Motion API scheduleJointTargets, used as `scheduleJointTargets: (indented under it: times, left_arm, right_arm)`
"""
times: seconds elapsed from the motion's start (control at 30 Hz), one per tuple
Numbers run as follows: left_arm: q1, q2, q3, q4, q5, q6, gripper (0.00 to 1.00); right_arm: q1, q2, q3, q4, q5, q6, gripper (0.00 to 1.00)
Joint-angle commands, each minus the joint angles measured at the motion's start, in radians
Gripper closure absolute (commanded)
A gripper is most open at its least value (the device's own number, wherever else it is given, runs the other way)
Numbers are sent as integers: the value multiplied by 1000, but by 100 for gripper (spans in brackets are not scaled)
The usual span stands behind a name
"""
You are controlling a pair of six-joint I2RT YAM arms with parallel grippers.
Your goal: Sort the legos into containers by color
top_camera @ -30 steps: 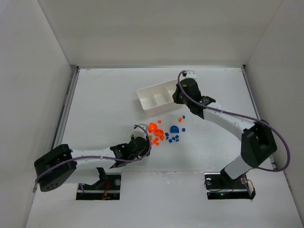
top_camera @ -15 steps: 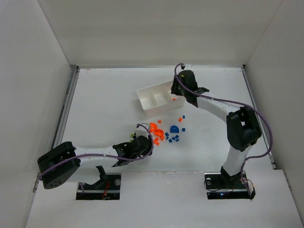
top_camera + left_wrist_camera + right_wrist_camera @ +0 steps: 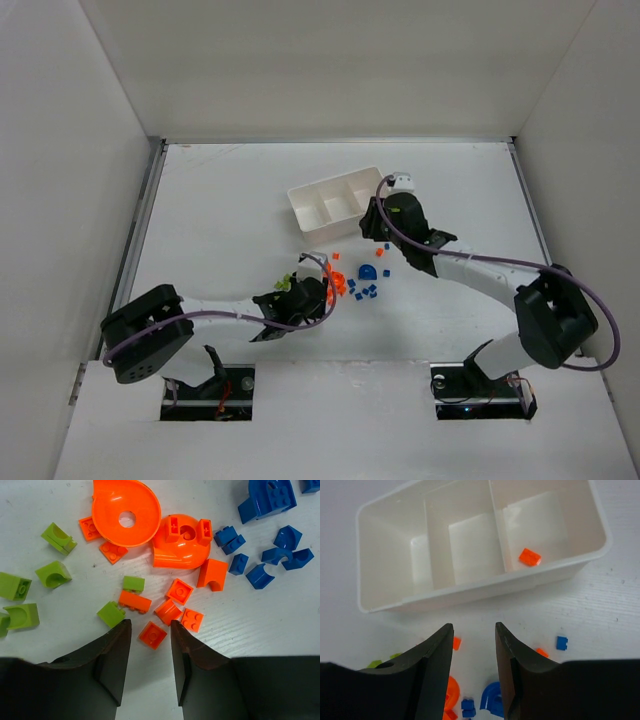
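Observation:
I need to bring my right gripper back from the tray next and lower it onto the small orange brick, which is below it toward my base, clear of the orange pile.
The legos lie loose on the table: orange bricks with a round orange piece, yellow-green bricks to the left, blue bricks to the right. My left gripper is open low over the pile, one small orange brick lying between its fingertips, not gripped. The containers are three compartments of a white tray. One orange brick lies in the right compartment. My right gripper hangs open and empty just in front of the tray.
Below the right gripper sit a rounded blue piece, a small blue brick and a small orange brick. The left gripper reaches in from the left. White walls enclose the table.
The right gripper opened over the tray, dropped an orange brick in the right compartment, then drew back toward the pile. The left gripper moved right, closer to the orange bricks.

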State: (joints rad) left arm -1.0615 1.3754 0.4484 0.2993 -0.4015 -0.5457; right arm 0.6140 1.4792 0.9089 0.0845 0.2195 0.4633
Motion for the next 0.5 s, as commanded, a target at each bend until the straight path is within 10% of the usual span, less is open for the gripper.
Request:
scheduleJointTargets:
  times: [0.0, 0.47]
  left_arm:
    - [-24, 20, 19, -84, -10, 21, 67]
    - [-94, 90, 118, -244, -126, 73, 85]
  right_arm:
    - [0, -66, -64, 78, 34, 38, 55]
    - [-59, -68, -176, 17, 63, 58, 56]
